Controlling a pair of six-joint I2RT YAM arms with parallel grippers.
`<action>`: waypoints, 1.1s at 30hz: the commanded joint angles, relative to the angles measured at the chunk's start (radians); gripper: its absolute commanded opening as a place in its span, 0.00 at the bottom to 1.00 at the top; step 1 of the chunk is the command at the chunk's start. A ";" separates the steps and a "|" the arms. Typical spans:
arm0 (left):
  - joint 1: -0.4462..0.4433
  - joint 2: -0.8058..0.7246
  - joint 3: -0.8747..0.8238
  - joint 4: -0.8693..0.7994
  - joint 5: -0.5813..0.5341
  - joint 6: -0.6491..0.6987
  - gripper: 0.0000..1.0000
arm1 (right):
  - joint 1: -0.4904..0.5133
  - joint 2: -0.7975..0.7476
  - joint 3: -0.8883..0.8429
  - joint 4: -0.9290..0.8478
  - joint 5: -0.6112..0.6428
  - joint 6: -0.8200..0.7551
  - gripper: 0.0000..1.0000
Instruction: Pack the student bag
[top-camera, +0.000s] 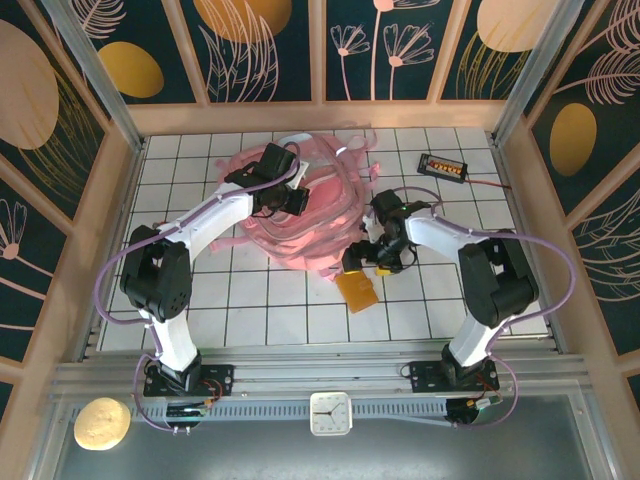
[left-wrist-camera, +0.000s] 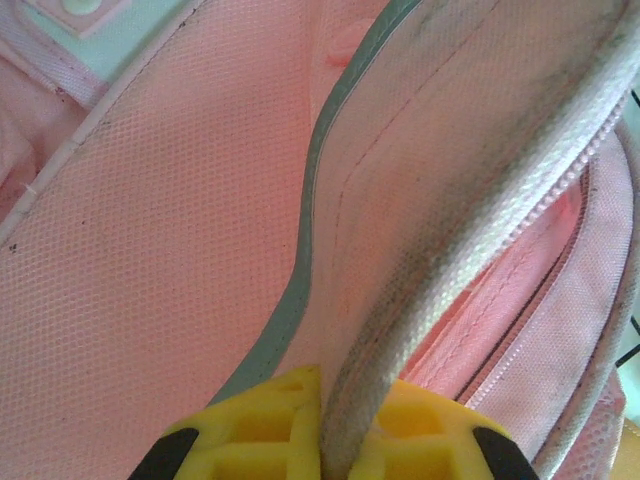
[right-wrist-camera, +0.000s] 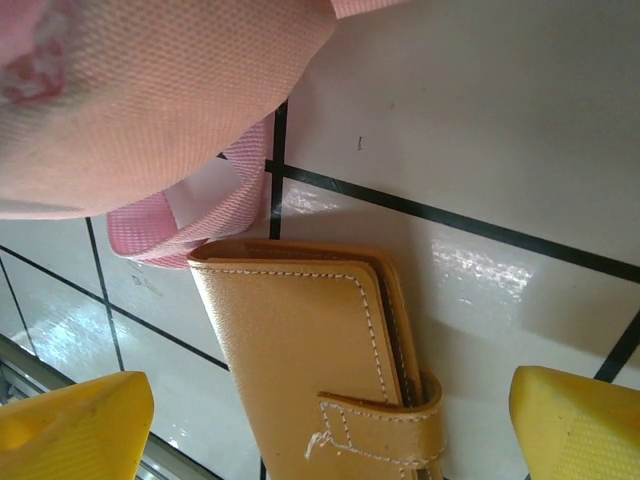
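The robot's right gripper will next lower toward the wallet and close on its edge with the snap tab (top-camera: 372, 289) (right-wrist-camera: 422, 425), because the wallet lies flat below the wide-open fingers.
The student bag (top-camera: 318, 215), a soft pink backpack, lies crumpled in the middle of the tiled table. My left gripper (top-camera: 290, 196) rests on its top. In the left wrist view that gripper (left-wrist-camera: 345, 440) is shut on the bag's greyish-white zip edge (left-wrist-camera: 470, 230), which runs up between the yellow fingertips (left-wrist-camera: 255, 425). A tan leather wallet (top-camera: 357, 291) lies flat on the tiles just in front of the bag. My right gripper (top-camera: 371, 262) hovers over it, open. The wallet (right-wrist-camera: 300, 350) sits between the two wide-apart yellow fingertips (right-wrist-camera: 75, 425), touching neither. A pink strap loop (right-wrist-camera: 165, 235) lies against the wallet's top corner.
A small black device with orange keys (top-camera: 443, 166) and its cable lie at the back right. Wooden walls enclose the table (top-camera: 260, 300). A white clock (top-camera: 330, 413) and a round yellowish object (top-camera: 101, 423) sit on the near ledge below the arm bases.
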 joint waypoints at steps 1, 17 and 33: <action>-0.003 -0.025 -0.006 0.015 0.075 -0.031 0.00 | 0.004 0.025 0.029 -0.008 -0.005 -0.063 0.91; -0.003 -0.071 -0.064 0.013 0.031 -0.031 0.00 | 0.068 0.043 -0.031 -0.028 0.110 -0.080 0.85; -0.003 -0.078 -0.075 0.007 0.025 -0.036 0.00 | 0.135 0.026 -0.053 0.015 0.181 -0.017 0.21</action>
